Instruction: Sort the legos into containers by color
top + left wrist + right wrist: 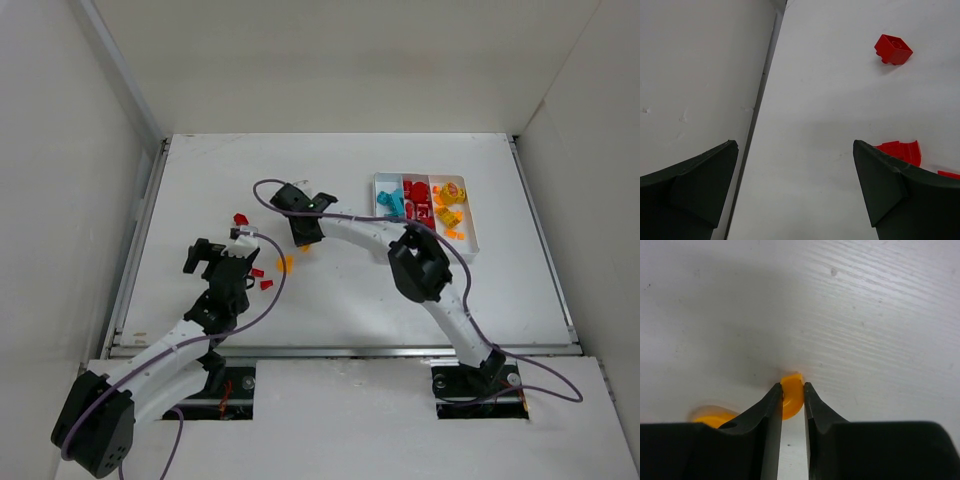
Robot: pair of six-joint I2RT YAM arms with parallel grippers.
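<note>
My right gripper lifts next, then carries the orange lego past teal and red, over where orange legos have their own section in the white tray.
My right gripper is shut on a small orange-yellow lego right at the table surface; in the top view it is at mid-table. A second orange lego lies just left of its fingers. My left gripper is open and empty above bare table; in the top view it is left of centre. A red brick lies ahead of it to the right, and a red piece sits partly behind its right finger. The white tray holds teal legos, red legos and orange legos in separate compartments.
Loose red legos and an orange one lie between the two grippers, and another red one lies further back. A metal rail runs along the table's left edge, close to my left gripper. White walls enclose the table.
</note>
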